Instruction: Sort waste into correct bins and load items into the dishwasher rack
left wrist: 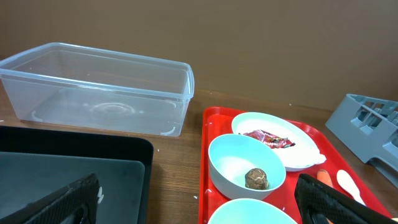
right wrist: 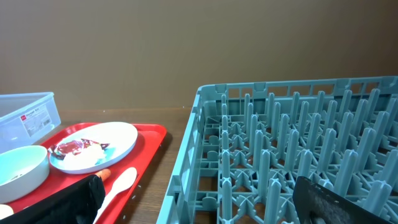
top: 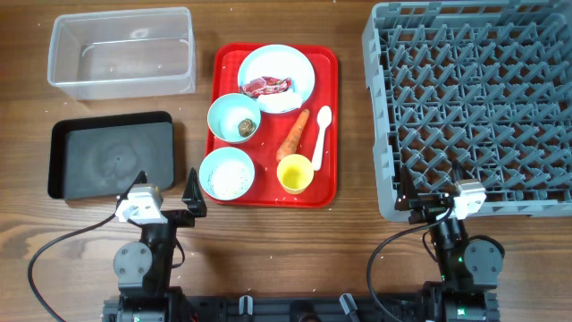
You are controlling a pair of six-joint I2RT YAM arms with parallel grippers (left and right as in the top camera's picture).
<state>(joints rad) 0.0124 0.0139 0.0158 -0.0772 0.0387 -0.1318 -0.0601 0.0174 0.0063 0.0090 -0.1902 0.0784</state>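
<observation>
My left gripper swings toward the yellow cup next and tilts down onto the rice bowl's cup-side rim (top: 252, 174), because that rim of the rice bowl is to its right in the overhead view.
On the red serving tray (top: 326, 72) sit a pale-blue plate (top: 295, 67) holding the red-and-white wrapper (top: 268, 86), a bowl (top: 219, 112) with the brown lump (top: 244, 127), a bowl (top: 207, 165) of white rice (top: 228, 177), the carrot (top: 293, 134), the white spoon (top: 321, 134) and the yellow cup (top: 295, 173). The clear tub (top: 121, 49) and black tray (top: 112, 156) lie left. The grey rack (top: 474, 98) is right. My left gripper (top: 167, 186) is open and empty between black tray and red tray. My right gripper (top: 431, 192) is open and empty at the rack's front-left corner.
Bare wooden table shows between the red tray and the rack (top: 353, 107). The arm bases and cables sit at the near edge. The left wrist view shows the tub (left wrist: 99, 87) and the lump bowl (left wrist: 245, 165) ahead; the right wrist view shows the rack wall (right wrist: 186, 174).
</observation>
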